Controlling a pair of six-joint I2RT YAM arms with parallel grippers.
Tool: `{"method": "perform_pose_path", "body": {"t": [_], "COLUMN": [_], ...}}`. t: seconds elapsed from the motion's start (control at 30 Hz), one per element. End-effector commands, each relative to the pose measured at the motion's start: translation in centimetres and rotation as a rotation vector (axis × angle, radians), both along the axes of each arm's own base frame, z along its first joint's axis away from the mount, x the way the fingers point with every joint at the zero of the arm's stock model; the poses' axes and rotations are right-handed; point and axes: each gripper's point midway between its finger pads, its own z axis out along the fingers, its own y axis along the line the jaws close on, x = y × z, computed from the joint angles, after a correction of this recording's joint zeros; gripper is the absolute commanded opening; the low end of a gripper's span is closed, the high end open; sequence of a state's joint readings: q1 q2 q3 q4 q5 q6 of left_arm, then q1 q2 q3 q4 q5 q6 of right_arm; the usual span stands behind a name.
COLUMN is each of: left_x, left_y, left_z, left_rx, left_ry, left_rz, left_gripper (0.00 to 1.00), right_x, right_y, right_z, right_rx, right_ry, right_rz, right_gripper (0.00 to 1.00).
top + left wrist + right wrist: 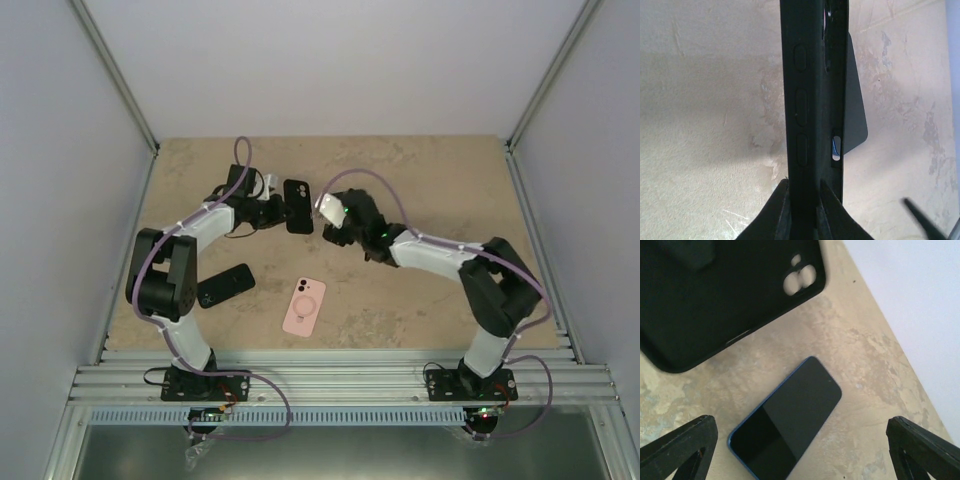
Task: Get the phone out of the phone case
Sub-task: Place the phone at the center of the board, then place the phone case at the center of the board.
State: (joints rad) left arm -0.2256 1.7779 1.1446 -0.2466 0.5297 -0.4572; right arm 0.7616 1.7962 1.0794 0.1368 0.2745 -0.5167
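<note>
I will move my left gripper to its right in the top view, then lower and release the empty case on bare tabletop (318,226) beside the phone.
My left gripper (274,208) is shut on the black phone case (297,205) and holds it nearly flat above the table. In the left wrist view the case (812,100) runs up from between my fingers, side-button bumps facing the camera. The phone (785,420) lies flat on the table, dark screen up, with a blue rim, free of the case (715,295). A dark corner of the phone (856,110) shows behind the case. My right gripper (802,452) hangs open above the phone, one fingertip on each side and neither touching it. From above, the right gripper (330,230) hides the phone.
A pink phone-shaped thing with a ring on its back (304,306) lies near the front middle of the table. A black handset (225,285) lies beside the left arm. Grey walls close in the tan table (430,170) on three sides.
</note>
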Motion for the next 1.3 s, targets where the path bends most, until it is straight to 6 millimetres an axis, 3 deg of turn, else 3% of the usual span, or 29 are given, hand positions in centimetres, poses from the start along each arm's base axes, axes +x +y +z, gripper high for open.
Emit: {"method": "perform_pose_path", "body": {"t": [0.0,0.27,0.5,0.93,1.27], "left_x": [0.0,0.3,0.8,3.2,3.7], "left_y": [-0.9,-1.6,-2.3,-4.8,-6.4], "left_z": [-0.5,-2.1,-3.3,-6.0,-7.4], "left_rx": [-0.054,-0.090,-0.129,-0.112,-0.077], "left_ry": [0.004,0.060,0.103,0.140,0.161], "left_rz": [-0.069,-0.080,-0.092,-0.118,-0.132], "left_gripper": [0.00,0.00,0.00,0.00,0.00], "right_x": [-1.4,-1.4,-0.6,-0.2,-0.1], "right_y": [-0.7,-4.3,-6.7,-8.1,-9.5], "right_z": [2.1,5.5,6.7,8.3,9.1], "right_rx": [0.175,0.391,0.444,0.471,0.491], "right_ry": [0.187,0.326,0.319,0.292,0.272], "right_rz": [0.053,0.055,0.016,-0.003,-0.023], "right_gripper": [0.96,0.98,0.98,0.98,0.98]}}
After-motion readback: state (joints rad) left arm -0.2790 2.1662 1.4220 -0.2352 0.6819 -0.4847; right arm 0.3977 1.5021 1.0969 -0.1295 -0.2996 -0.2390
